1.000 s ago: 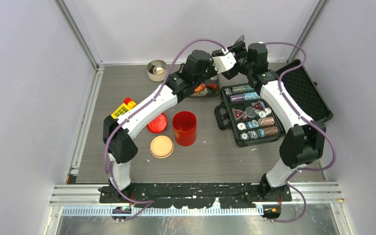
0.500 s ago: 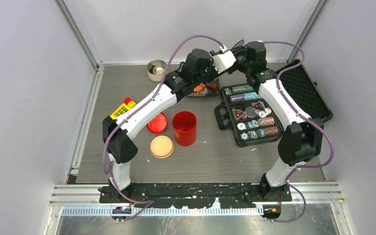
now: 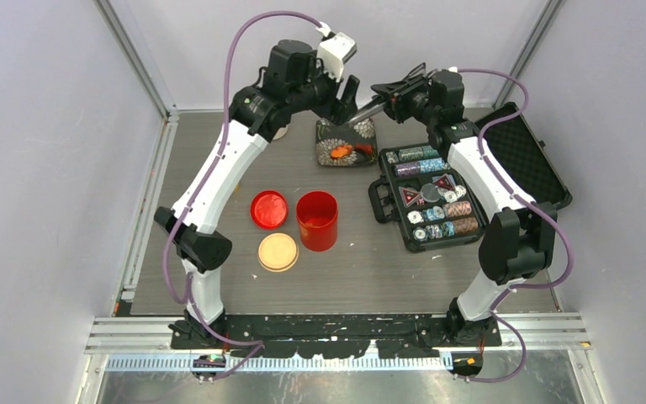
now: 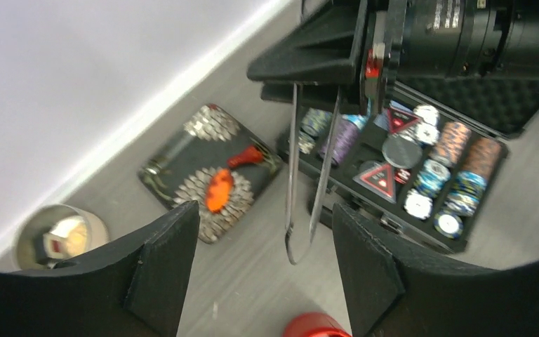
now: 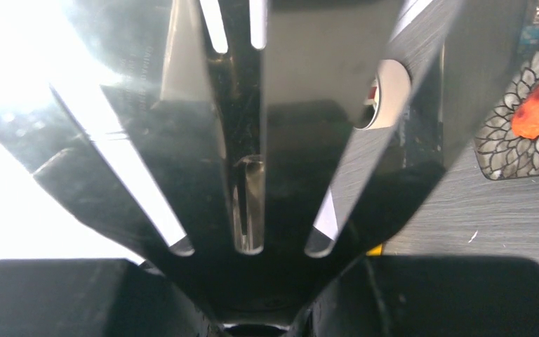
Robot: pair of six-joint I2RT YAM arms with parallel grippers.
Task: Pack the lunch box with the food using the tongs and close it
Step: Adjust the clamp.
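Next, my left gripper moves down toward my right gripper, and its open fingers go around the silver tongs' joined end (image 3: 356, 120) (image 4: 297, 251), because that end hangs free.
Held up over the back of the table, the silver tongs (image 3: 368, 109) have my right gripper (image 3: 394, 89) shut on them, and their joined end hangs down towards the plate. From the left wrist, the tongs (image 4: 302, 175) hang apart from my open left gripper (image 4: 263, 214), which holds nothing. My left gripper (image 3: 346, 93) is raised just left of them. Orange food (image 3: 342, 151) lies on a patterned plate (image 3: 328, 135). The open red canister (image 3: 317, 220) stands mid-table, with its red lid (image 3: 269, 209) and the beige disc lid (image 3: 277, 251) beside it. The cream tub (image 4: 60, 235) sits by the back wall.
An open black poker-chip case (image 3: 433, 198) full of chips lies on the right, under the right arm. Walls close in the table at the back and sides. The left arm arches high over the table's left half.
My left gripper has opened, let go of the tongs and swung up and to the left. The right gripper has shut on the tongs and now holds them alone.
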